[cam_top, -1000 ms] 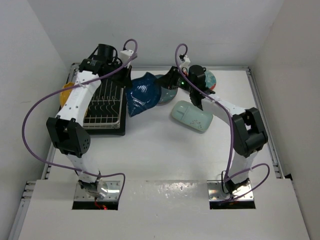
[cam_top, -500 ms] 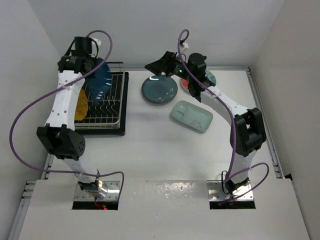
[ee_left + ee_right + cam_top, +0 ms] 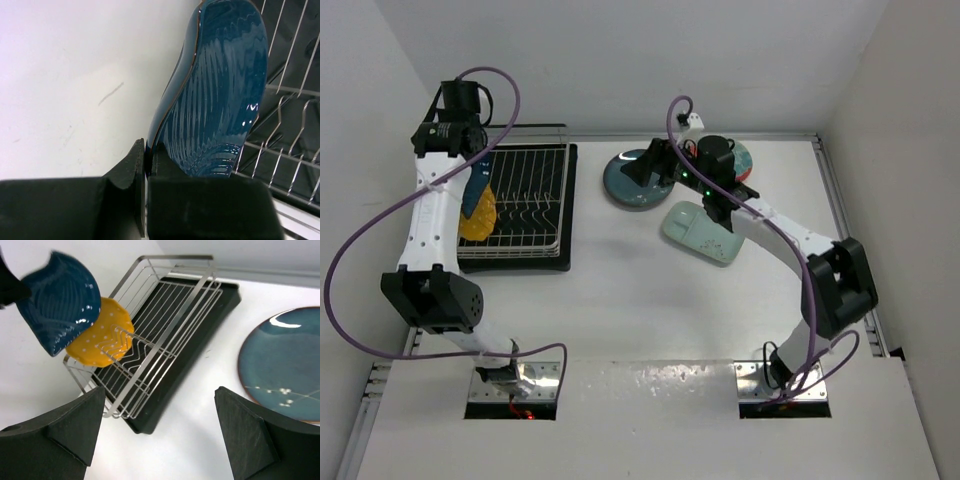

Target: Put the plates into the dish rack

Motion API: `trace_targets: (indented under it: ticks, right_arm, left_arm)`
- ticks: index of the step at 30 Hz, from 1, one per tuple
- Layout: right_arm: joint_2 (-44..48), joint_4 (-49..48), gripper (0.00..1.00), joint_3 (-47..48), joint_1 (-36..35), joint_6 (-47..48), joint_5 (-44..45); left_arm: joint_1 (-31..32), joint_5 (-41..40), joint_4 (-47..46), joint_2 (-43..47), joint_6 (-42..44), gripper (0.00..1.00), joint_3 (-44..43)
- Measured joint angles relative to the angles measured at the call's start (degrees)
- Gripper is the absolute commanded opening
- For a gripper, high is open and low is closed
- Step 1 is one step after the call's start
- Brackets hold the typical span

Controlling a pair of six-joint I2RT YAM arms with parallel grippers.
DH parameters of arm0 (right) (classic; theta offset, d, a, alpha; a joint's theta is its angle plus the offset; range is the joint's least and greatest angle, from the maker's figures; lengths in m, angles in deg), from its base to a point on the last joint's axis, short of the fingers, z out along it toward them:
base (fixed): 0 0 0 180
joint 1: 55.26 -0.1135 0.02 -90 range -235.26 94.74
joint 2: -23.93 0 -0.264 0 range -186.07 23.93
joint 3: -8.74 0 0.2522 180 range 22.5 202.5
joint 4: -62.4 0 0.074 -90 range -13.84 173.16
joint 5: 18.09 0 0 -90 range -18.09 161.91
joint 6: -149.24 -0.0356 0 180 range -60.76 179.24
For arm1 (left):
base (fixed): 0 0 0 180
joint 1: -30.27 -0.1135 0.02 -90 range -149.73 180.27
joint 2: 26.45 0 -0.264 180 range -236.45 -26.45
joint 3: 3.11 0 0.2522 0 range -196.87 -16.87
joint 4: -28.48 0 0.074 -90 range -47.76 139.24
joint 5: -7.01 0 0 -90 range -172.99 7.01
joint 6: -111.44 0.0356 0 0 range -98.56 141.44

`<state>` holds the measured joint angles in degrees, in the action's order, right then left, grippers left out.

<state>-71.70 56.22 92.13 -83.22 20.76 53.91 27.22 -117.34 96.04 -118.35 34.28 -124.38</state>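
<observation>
The empty slot beside the yellow plate [image 3: 478,216] lies below and to the right in the top view, so the left gripper will move down to that side next and release.
My left gripper [image 3: 470,165] [image 3: 146,155] is shut on the rim of the dark blue wavy-edged plate [image 3: 476,190] [image 3: 220,90] [image 3: 57,300]. It holds the plate on edge over the left end of the dish rack [image 3: 525,205] [image 3: 165,325]. The yellow dotted plate [image 3: 478,216] [image 3: 100,340] stands in the rack just beside it. My right gripper [image 3: 645,168] [image 3: 160,430] is open and empty above the dark teal round plate [image 3: 635,182] [image 3: 285,365]. The pale green plate [image 3: 705,232] lies to its right. The red-rimmed plate [image 3: 738,160] is mostly hidden behind the right arm.
The rack's black tray [image 3: 567,210] [image 3: 200,340] borders bare white table. White walls close in on the left, back and right. A purple cable [image 3: 350,260] loops off the left arm.
The left arm carried the dark blue plate from the table's middle to the rack's left end. The right gripper opened, came away from that plate, and now hovers over the teal plate.
</observation>
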Motion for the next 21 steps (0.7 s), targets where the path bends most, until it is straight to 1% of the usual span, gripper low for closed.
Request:
trace_targets:
  ticks: [6,12,17,21]
  right_arm:
    - [5.88,-0.63,0.89,-4.35,1.33,2.32,2.12]
    - [6.23,-0.83,0.88,-6.54,3.21,1.79,2.49]
    - [6.23,-0.57,0.88,-7.06,3.93,1.11,2.54]
    - [6.23,-0.55,0.88,-7.06,4.26,0.94,2.6]
  left_arm:
    - [0.13,-1.03,0.13,-0.15,-0.24,0.0,4.22]
    - [0.68,-1.68,-1.79,-0.15,-1.51,0.0,5.92]
    - [1.66,-1.84,-3.45,-0.15,-2.45,0.0,10.45]
    - [3.21,-4.74,-4.26,-0.44,-4.22,0.0,13.86]
